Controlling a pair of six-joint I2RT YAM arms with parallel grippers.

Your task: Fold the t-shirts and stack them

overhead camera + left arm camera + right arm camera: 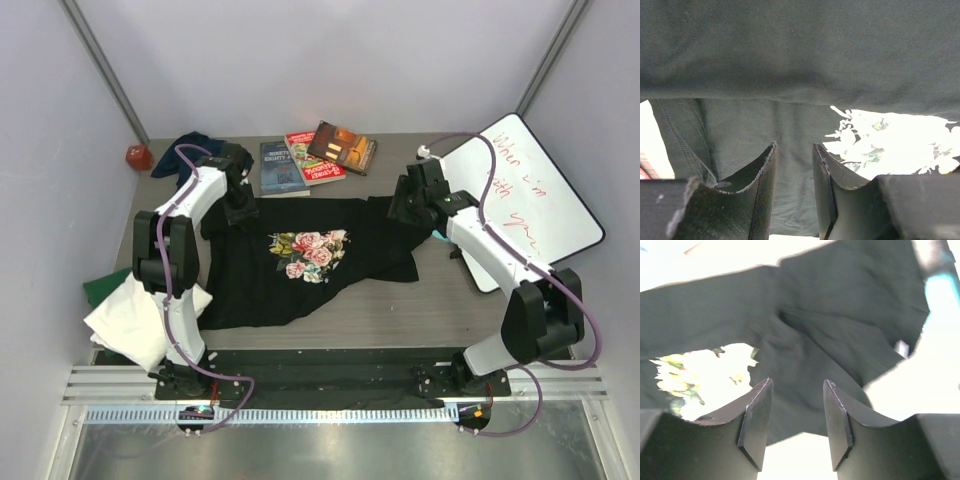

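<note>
The black t-shirt's near corner [412, 275] on the whiteboard side juts out over bare table, so the robot's right gripper will lower back onto it next.
A large black t-shirt [300, 285] with a rose print [310, 254] lies spread in the middle of the table. My left gripper [240, 212] hovers over its far left corner. In the left wrist view the left gripper [795, 147] stands open, with black cloth [790, 60] behind the gap and nothing between the fingers. My right gripper [405, 212] is at the shirt's far right corner. The right wrist view shows this gripper [797, 382] open above rumpled black cloth [840, 315]. A navy shirt [190, 148] lies at the back left. Folded white [135, 320] and green [103, 287] shirts sit at the near left.
Three books [315, 160] lie at the back edge just beyond the black shirt. A whiteboard [530, 195] leans at the right, with a teal scrap [438, 236] beside the right arm. A red object [138, 156] sits in the back left corner.
</note>
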